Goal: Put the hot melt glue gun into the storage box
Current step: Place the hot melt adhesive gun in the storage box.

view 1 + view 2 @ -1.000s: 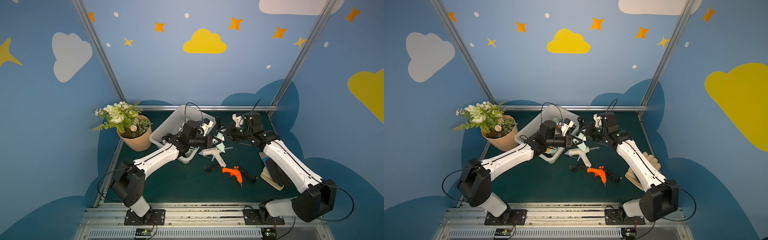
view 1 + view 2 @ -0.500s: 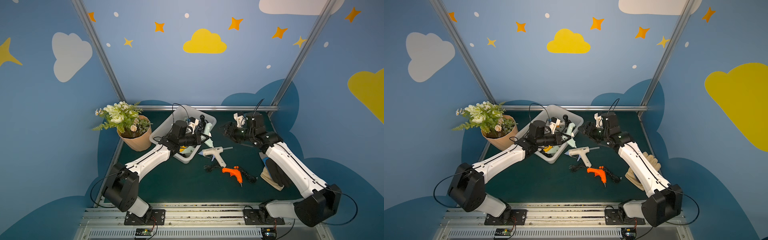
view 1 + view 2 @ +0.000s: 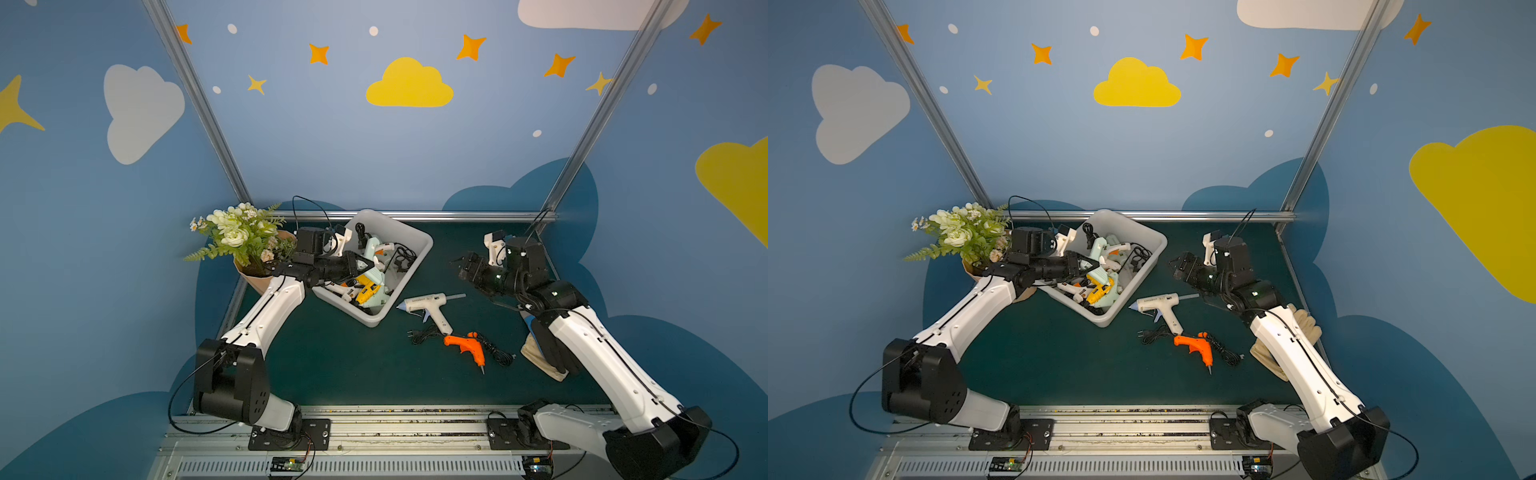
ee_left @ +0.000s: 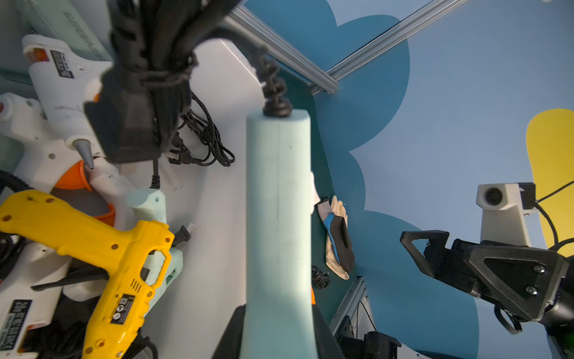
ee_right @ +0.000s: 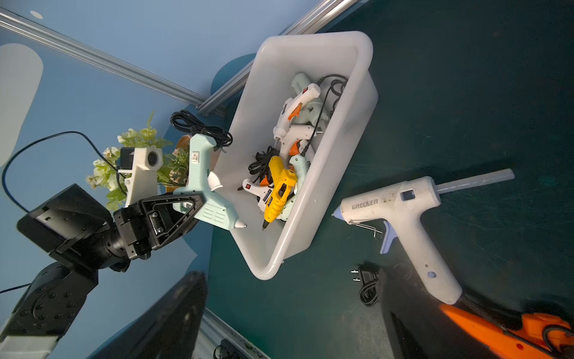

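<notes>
My left gripper lowers the mint green glue gun between the sides of the box next. It lets go there, as the pile (image 3: 346, 285) (image 4: 53, 272) beside the yellow glue gun lies below.
In both top views my left gripper (image 3: 362, 266) (image 3: 1090, 266) is shut on a mint green hot melt glue gun (image 3: 371, 249) (image 3: 1098, 246) and holds it above the white storage box (image 3: 415, 237) (image 3: 1152, 245). The left wrist view shows its handle (image 4: 278, 217) standing out from between the jaws of the left gripper (image 4: 278, 329). The box holds several glue guns, a yellow one (image 5: 279, 192) among them. My right gripper (image 3: 461, 266) (image 5: 292, 310) is open and empty, to the right of the box. A white glue gun (image 3: 428, 303) and an orange one (image 3: 467, 345) lie on the mat.
A flower pot (image 3: 259, 282) stands just left of the box, behind my left arm. Work gloves (image 3: 1304, 328) lie at the mat's right edge, partly under my right arm. Black power cords (image 3: 422, 334) trail beside the loose guns. A metal rail (image 3: 478, 216) bounds the back.
My right gripper has opened, let go of the mint gun and drawn back to the right. My left arm has carried the gun leftward, from over the mat to above the box.
</notes>
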